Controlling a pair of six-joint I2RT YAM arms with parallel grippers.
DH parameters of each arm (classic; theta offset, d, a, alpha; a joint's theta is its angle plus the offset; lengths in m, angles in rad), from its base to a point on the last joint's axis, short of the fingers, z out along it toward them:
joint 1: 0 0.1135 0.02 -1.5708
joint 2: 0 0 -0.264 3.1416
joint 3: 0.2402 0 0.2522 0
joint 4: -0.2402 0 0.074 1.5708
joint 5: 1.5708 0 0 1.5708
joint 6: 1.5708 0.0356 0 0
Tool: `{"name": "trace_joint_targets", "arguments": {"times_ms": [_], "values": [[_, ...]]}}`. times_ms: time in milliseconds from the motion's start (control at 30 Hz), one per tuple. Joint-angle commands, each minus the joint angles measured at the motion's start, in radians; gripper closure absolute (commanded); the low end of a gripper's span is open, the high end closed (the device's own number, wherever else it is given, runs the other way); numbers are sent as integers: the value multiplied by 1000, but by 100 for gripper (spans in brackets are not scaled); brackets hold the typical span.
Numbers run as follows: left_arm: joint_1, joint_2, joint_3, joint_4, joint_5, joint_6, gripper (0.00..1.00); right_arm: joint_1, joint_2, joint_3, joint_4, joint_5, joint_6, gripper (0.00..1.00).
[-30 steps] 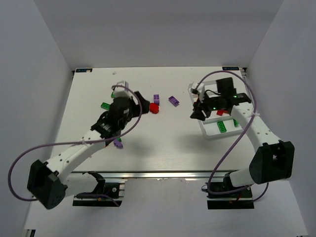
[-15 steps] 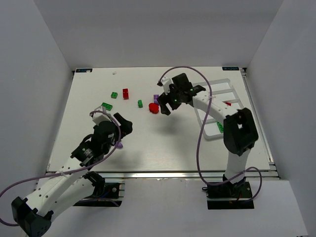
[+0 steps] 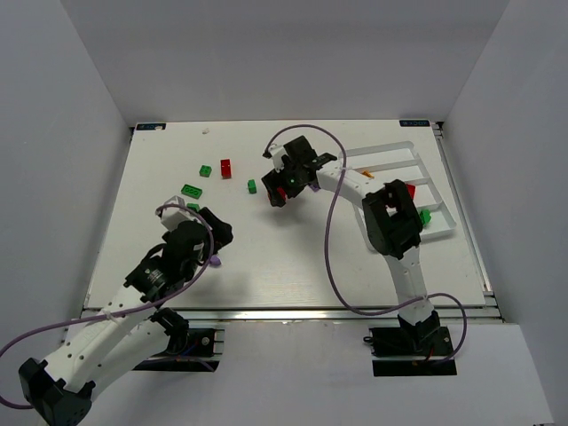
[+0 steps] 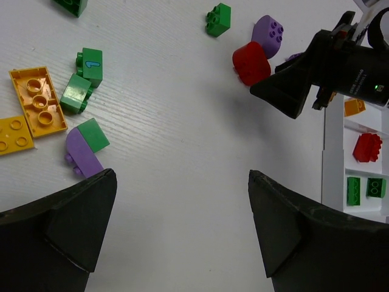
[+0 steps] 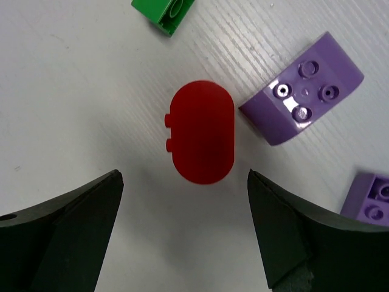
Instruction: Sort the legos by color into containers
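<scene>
My right gripper comes down to the red rounded lego [image 5: 202,131] next, then closes on the lego's studded and smooth sides.
My right gripper [image 5: 184,176] is open, hovering just short of a red rounded lego [image 5: 202,131] that lies on the table ahead of its jaws. A purple curved lego [image 5: 302,88] lies beside the red one and a green brick [image 5: 163,12] beyond it. In the top view the right gripper [image 3: 280,188] hangs mid-table, left of the white tray of containers [image 3: 435,186]. My left gripper [image 4: 181,176] is open and empty over bare table, with a purple-and-green piece [image 4: 88,149] at its left fingertip. Red [image 4: 367,147], green [image 4: 364,188] and orange [image 4: 354,107] legos lie in the containers.
Loose on the left side are two green bricks [image 4: 91,64], an orange plate [image 4: 37,100] and a yellow plate [image 4: 12,134]. Farther back lie a red brick [image 3: 225,168] and green bricks [image 3: 205,170]. The right arm's purple cable [image 3: 330,222] loops over the table.
The right gripper swung left from over the tray to the red rounded lego and opened. The left arm drew back toward the near left and opened wide.
</scene>
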Motion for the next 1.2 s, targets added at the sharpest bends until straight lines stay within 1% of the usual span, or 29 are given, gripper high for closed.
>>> {"name": "trace_joint_targets", "arguments": {"times_ms": [0, 133, 267, 300, 367, 433, 467, 500, 533, 567, 600, 633, 700, 733, 767, 867, 900, 967, 1000, 1033, 1067, 1100, 1167], "values": [[4, -16, -1, -33, -25, -20, 2, -3, 35, 80, 39, 12, 0, 13], [4, -25, -13, -36, -29, -34, 2, 0, 106, 121, 59, 9, -11, 16], [4, -19, -13, -53, -29, -43, 2, 17, 167, 184, 71, 12, -37, 25], [4, -25, -16, -59, -34, -53, 2, 19, 170, 187, 73, 12, -43, 30], [4, -45, -21, -73, -43, -63, 2, 22, 152, 166, 79, 12, -61, 45], [4, -49, -33, -71, -43, -70, 2, 22, 110, 125, 71, -22, -87, 63], [4, -52, -41, -62, -37, -73, 2, 22, 59, 97, 62, -60, -92, 77], [4, -53, -52, -53, -31, -76, 2, 22, 14, 68, 56, -81, -96, 86], [4, -54, -62, -44, -26, -76, 2, 20, -74, 6, 54, -98, -112, 94], [4, -56, -65, -39, -23, -76, 2, 17, -113, -21, 60, -117, -122, 96], [4, -56, -67, -37, -25, -74, 2, 13, -147, -45, 59, -135, -138, 98], [4, -57, -70, -33, -22, -74, 2, 8, -225, -72, 57, -157, -158, 100], [4, -59, -76, -28, -20, -73, 2, -22, -300, -138, 24, -224, -211, 100], [4, -60, -81, -17, -15, -73, 2, -71, -396, -168, -31, -296, -307, 100], [4, -65, -84, -16, -15, -73, 2, -72, -397, -184, -63, -296, -308, 100], [4, -69, -95, -4, -11, -70, 2, -163, -535, -280, -119, -313, -389, 100], [4, -69, -98, 1, -9, -70, 2, -226, -557, -308, -125, -315, -400, 100], [4, -71, -105, 10, -6, -68, 2, -294, -603, -374, -133, -283, -403, 100], [4, -71, -107, 15, -6, -66, 2, -362, -614, -394, -133, -269, -399, 100], [4, -69, -108, 18, -2, -65, 2, -398, -620, -409, -134, -237, -390, 100], [4, -68, -110, 24, -2, -65, 2, -432, -624, -431, -133, -227, -365, 100], [4, -66, -112, 29, 3, -63, 2, -493, -621, -438, -134, -206, -348, 100], [4, -60, -113, 38, 6, -62, 2, -544, -602, -448, -127, -177, -280, 100]]}}
